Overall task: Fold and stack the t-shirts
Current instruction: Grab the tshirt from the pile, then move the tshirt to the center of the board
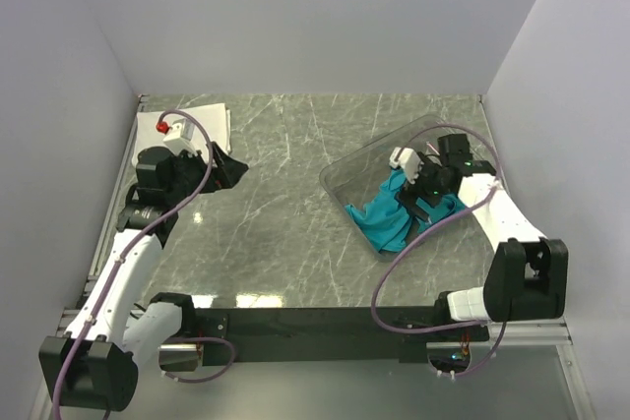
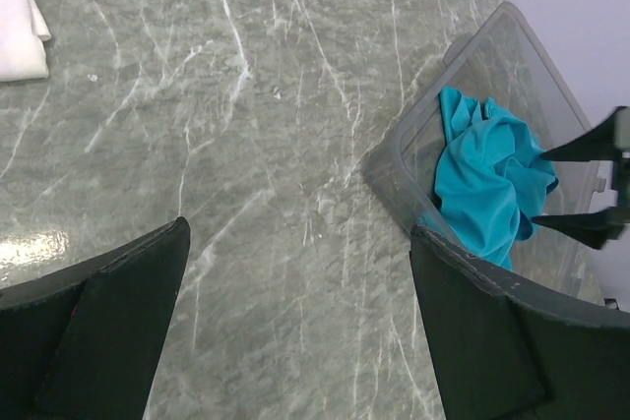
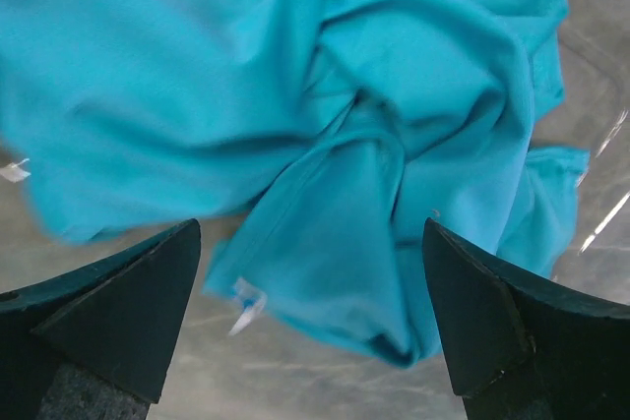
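Observation:
My right gripper lowers into the tray (image 1: 359,162) next and grabs the bunched fold of the teal-blue t-shirt.
The teal-blue t-shirt (image 1: 392,215) lies crumpled in the clear plastic tray (image 1: 359,162) at the right, and all of it is inside the tray's rim. My right gripper (image 1: 419,196) hovers just above it, open and holding nothing. In the right wrist view the shirt (image 3: 374,135) fills the space past the open right gripper (image 3: 310,228), with a small white label (image 3: 246,304) at a hem. The white t-shirt (image 1: 204,121) lies folded at the back left. My left gripper (image 1: 228,166) is open and empty over the table beside it.
The left wrist view shows the open left gripper (image 2: 297,233) over the grey marble table (image 2: 256,145), the white shirt's edge (image 2: 20,31), the tray (image 2: 409,150) holding the teal shirt (image 2: 487,179), and the right gripper's fingers (image 2: 581,150). White walls enclose the table.

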